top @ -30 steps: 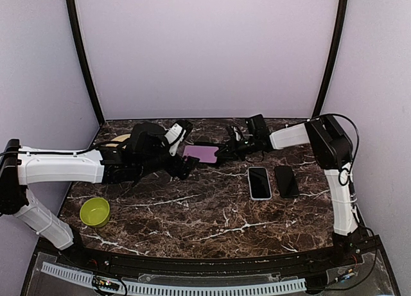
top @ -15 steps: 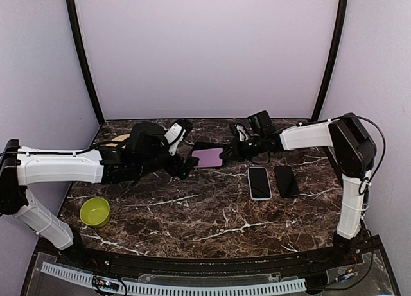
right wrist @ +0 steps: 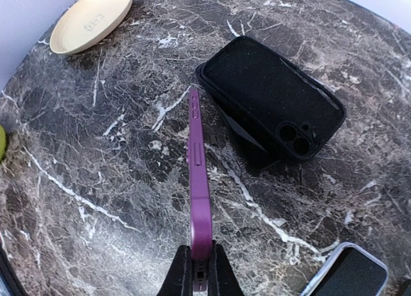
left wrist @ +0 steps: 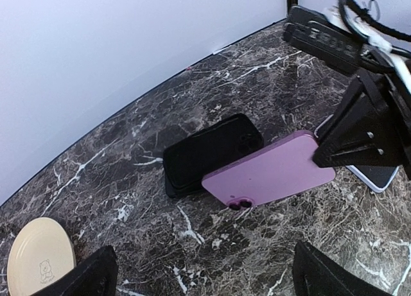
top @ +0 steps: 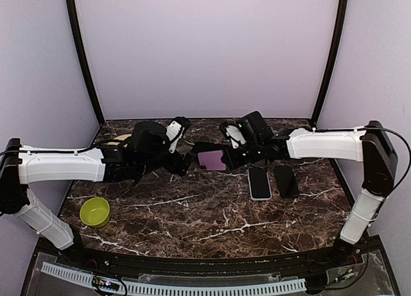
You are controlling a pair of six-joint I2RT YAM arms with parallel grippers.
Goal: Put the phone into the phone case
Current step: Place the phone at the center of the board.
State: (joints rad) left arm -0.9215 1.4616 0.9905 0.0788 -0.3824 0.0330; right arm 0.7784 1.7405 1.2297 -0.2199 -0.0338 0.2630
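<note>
My right gripper will draw back and down, turn the phone flat and release it, since bare marble before the case lies below and back from the gripper.
The purple phone is held on edge in my right gripper, which is shut on its end. In the right wrist view the phone stands edge-up just left of the black phone case, which lies open side up on the table. In the left wrist view the phone hangs tilted over the near end of the case. My left gripper is open and empty just left of the case; its fingertips show at the bottom corners.
A white-rimmed phone and a black phone lie to the right on the marble table. A beige plate sits at the back left and a green bowl at the near left.
My right arm has stretched out, its elbow swinging right, and the purple phone has shifted slightly right and nearer. The left arm has hardly moved.
</note>
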